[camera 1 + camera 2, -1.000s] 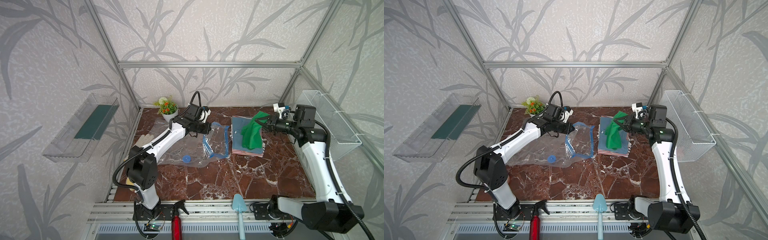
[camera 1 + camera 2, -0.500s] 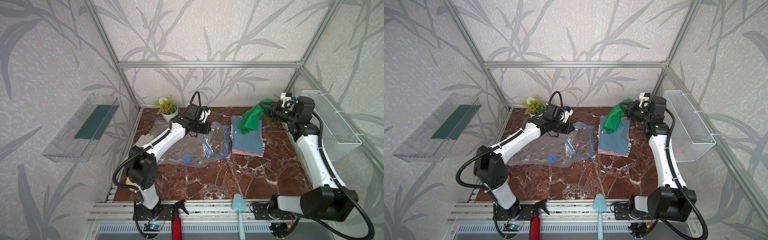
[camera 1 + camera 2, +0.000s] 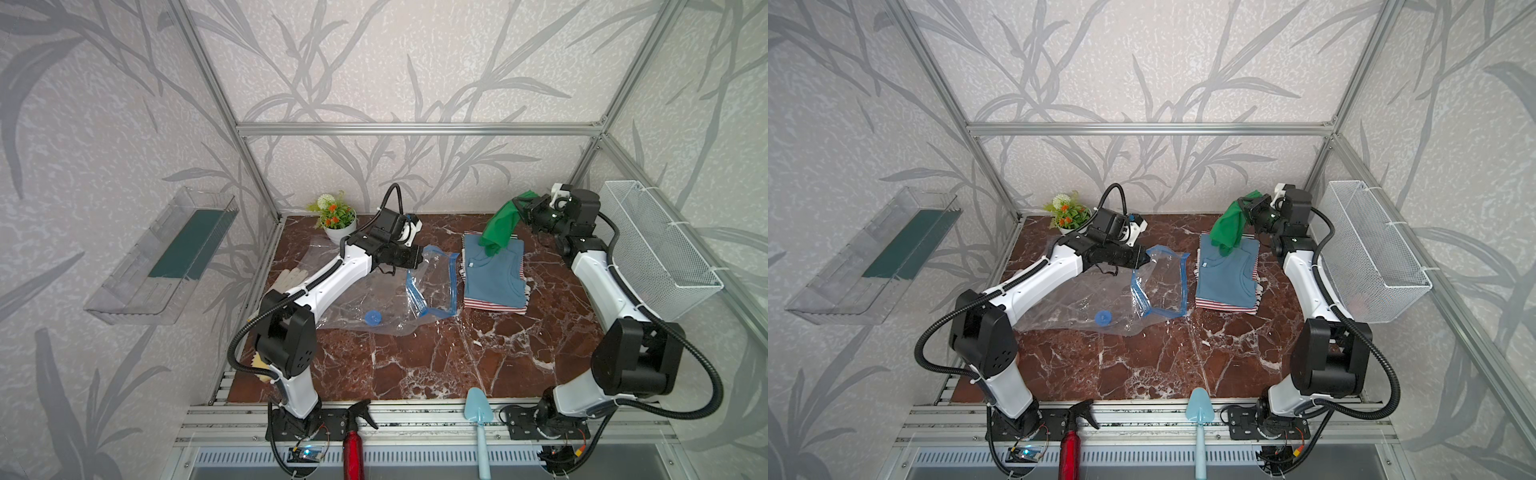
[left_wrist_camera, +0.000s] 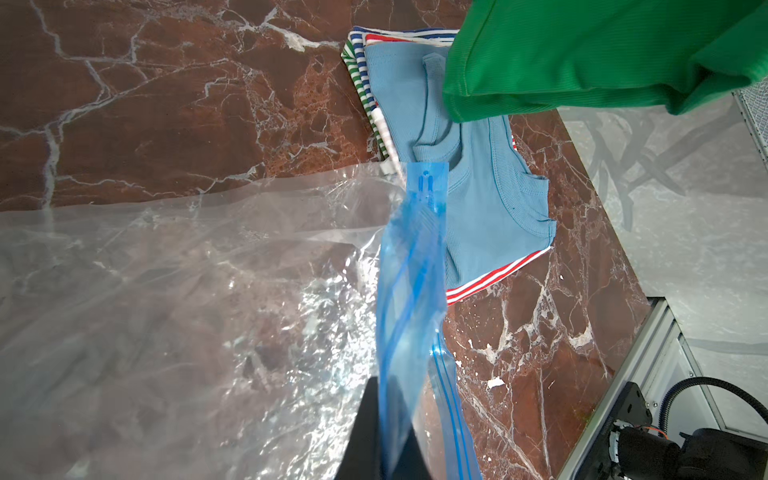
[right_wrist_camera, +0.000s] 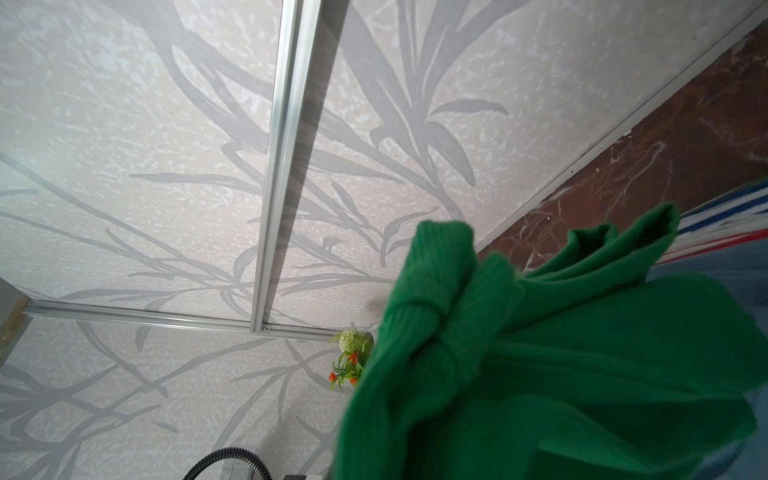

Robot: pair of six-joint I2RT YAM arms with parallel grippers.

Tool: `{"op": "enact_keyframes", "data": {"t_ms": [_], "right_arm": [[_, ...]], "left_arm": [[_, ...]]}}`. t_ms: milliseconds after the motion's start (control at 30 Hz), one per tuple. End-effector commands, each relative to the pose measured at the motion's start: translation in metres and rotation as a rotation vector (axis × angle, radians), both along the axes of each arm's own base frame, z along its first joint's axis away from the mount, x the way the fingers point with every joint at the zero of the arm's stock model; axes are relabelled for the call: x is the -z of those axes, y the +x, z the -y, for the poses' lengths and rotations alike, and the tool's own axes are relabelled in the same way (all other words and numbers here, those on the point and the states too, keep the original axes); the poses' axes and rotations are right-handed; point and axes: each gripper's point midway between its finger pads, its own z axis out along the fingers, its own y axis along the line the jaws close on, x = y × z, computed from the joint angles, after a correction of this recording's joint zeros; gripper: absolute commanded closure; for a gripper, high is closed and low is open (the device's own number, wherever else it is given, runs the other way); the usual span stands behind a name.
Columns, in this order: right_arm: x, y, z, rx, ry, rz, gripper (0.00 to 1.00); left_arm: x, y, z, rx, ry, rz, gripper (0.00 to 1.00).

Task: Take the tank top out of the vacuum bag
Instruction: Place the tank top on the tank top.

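The tank top's loose end hangs over the far end, so next my right gripper needs to move back and down toward the blue top's near end (image 3: 512, 296) and release the tank top.
The clear vacuum bag (image 3: 365, 291) lies crumpled on the marble table, its round blue valve (image 3: 373, 318) facing up. My left gripper (image 3: 422, 258) is shut on the bag's blue zip strip (image 4: 411, 291) and holds that edge lifted, as both top views and the left wrist view show. The green tank top (image 3: 500, 226) hangs outside the bag, above the far end of a folded clothes stack (image 3: 494, 278). My right gripper (image 3: 524, 206) is shut on its top edge. In the right wrist view the green fabric (image 5: 540, 374) hides the jaws.
A folded blue top (image 4: 478, 187) lies on striped garments beside the bag's mouth. A potted plant (image 3: 338, 222) stands at the back, a wire basket (image 3: 660, 245) hangs on the right wall, and gloves (image 3: 291, 278) lie at the left. A red spray bottle (image 3: 353, 440) and a trowel (image 3: 478, 415) rest on the front rail.
My right gripper has moved the green tank top back, from just above the folded stack towards the far right corner. The left arm and the bag have stayed put.
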Motion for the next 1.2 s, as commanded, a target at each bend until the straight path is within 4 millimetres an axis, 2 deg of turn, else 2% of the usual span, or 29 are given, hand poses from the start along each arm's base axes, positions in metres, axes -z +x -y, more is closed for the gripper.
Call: {"op": "enact_keyframes", "data": {"t_ms": [0,133,200,300,400,533,767,867,967,1167], "right_arm": [[-0.022,0.021,-0.002,0.029,-0.008,0.106,1.0],[-0.021,0.047,-0.017,-0.001,-0.006,0.11,1.0],[-0.026,0.056,-0.017,0.002,0.005,0.119,1.0],[-0.039,0.06,-0.017,0.004,0.0,0.147,1.0],[-0.038,0.052,-0.014,0.022,-0.033,0.142,1.0],[-0.002,0.032,-0.008,0.035,-0.056,0.079,1.0],[0.102,-0.023,0.0,0.079,-0.021,-0.122,1.0],[0.137,-0.049,0.005,0.114,-0.031,-0.195,1.0],[0.165,-0.071,0.014,0.159,-0.046,-0.252,1.0],[0.201,-0.103,0.031,0.204,-0.028,-0.328,1.0]], "left_arm": [[-0.003,0.004,0.001,-0.001,-0.007,-0.001,1.0],[0.0,0.005,0.001,0.0,0.004,0.0,1.0],[0.0,0.005,0.0,-0.001,0.008,0.002,1.0],[0.0,0.005,0.0,0.0,0.008,0.003,1.0],[0.001,0.004,0.001,0.003,0.004,-0.005,1.0],[0.0,0.005,0.002,0.004,-0.004,-0.006,1.0],[-0.001,0.004,0.003,0.006,-0.01,-0.006,1.0],[-0.001,0.004,0.004,0.008,-0.013,-0.007,1.0],[0.0,0.003,0.004,0.008,-0.015,-0.009,1.0],[-0.001,0.001,0.008,0.017,-0.017,-0.008,1.0]]}}
